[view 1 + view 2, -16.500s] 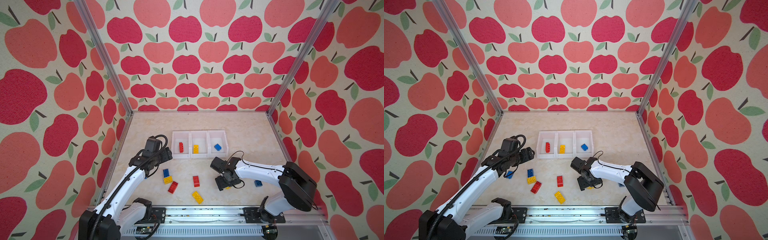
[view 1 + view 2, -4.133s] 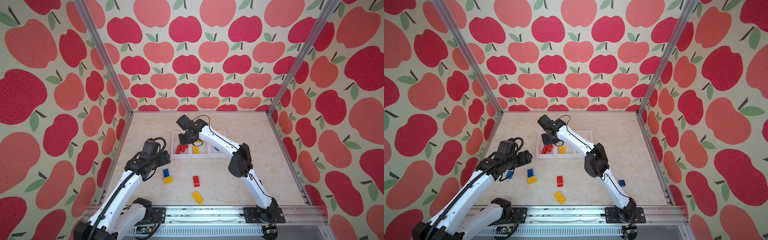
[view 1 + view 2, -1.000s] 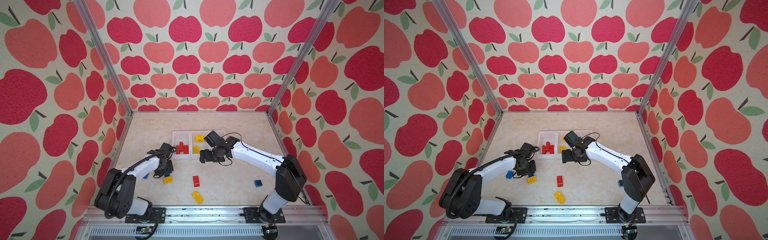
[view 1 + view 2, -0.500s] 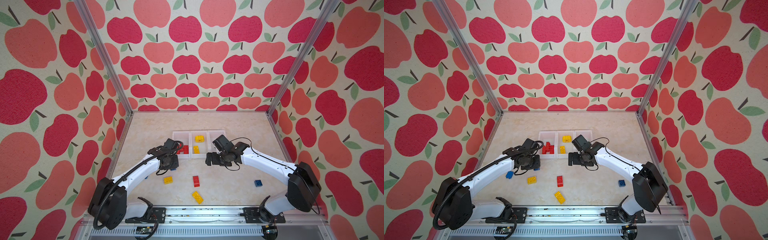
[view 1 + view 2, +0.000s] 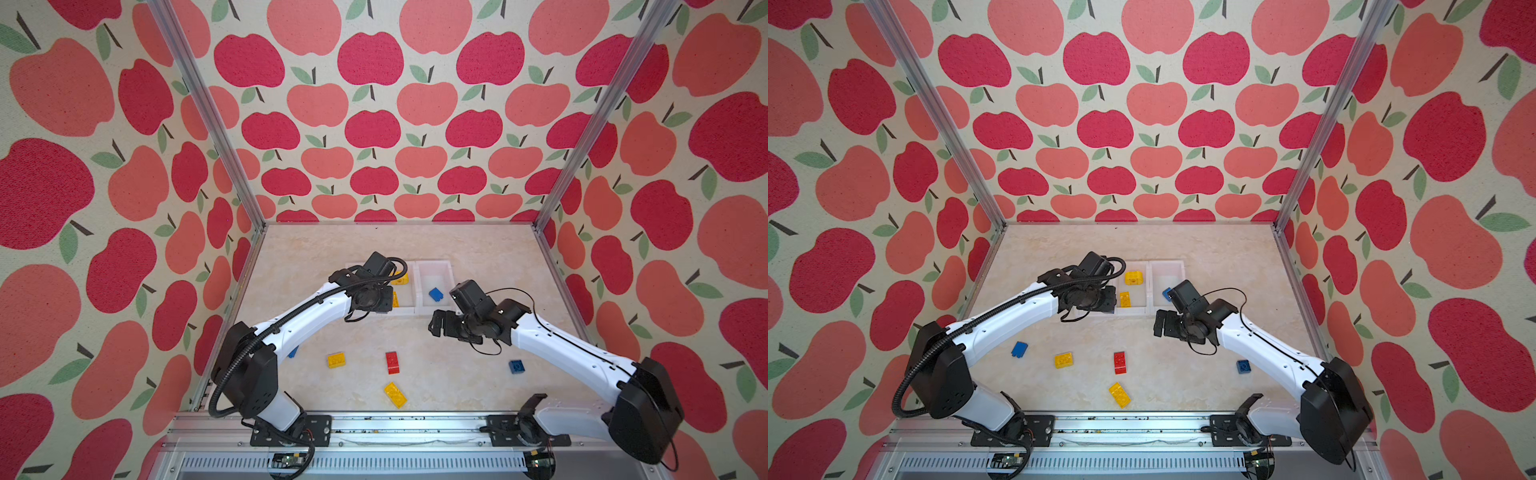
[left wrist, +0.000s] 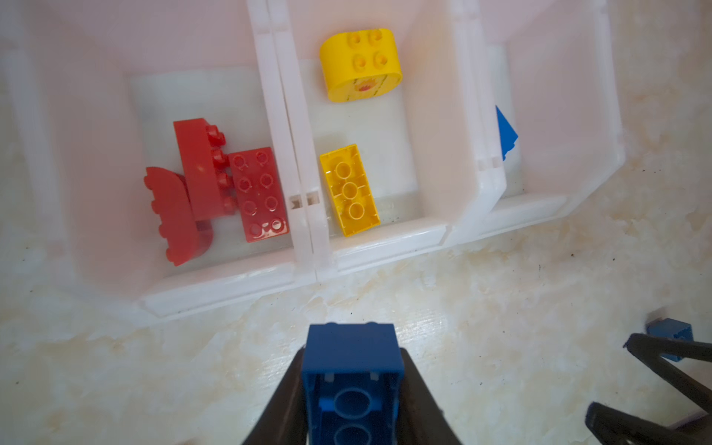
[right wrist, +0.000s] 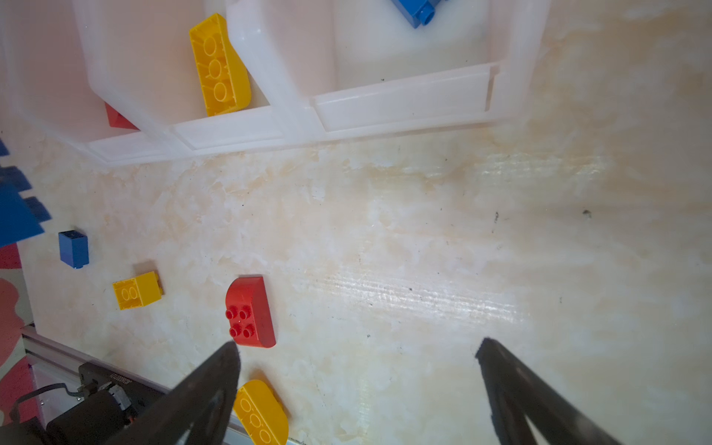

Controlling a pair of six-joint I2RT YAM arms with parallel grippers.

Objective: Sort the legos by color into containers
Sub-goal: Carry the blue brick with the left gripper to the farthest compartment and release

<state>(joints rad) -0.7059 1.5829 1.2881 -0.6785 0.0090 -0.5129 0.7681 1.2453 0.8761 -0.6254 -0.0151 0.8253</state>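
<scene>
The left gripper moves outward across the middle bin and releases the matching blue lego in the blue brick's bin (image 5: 432, 284) (image 6: 511, 167) next, since that lies outward, beyond the middle one.
My left gripper (image 6: 352, 351) is shut on a blue lego (image 6: 352, 393), held underside up just short of the containers' (image 6: 385, 246) front wall. In both top views that gripper (image 5: 374, 297) hangs over the row's left end. The left bin holds red legos (image 6: 215, 181), the middle one a rounded yellow piece (image 6: 360, 63) and a yellow brick (image 6: 348, 188), the right one a blue brick (image 5: 435, 294). My right gripper (image 7: 356, 354) is open and empty above bare table, in front of the right bin (image 5: 440, 326).
Several loose legos lie on the marble table: a yellow (image 5: 336, 359), a red (image 5: 392, 362), another yellow (image 5: 395, 394) near the front rail, a blue (image 5: 516, 367) under my right arm and a blue (image 5: 1019, 349) beside my left arm.
My left gripper has carried the blue lego from the table up to the bins. My right gripper has drawn back from the bins toward the right and opened wider.
</scene>
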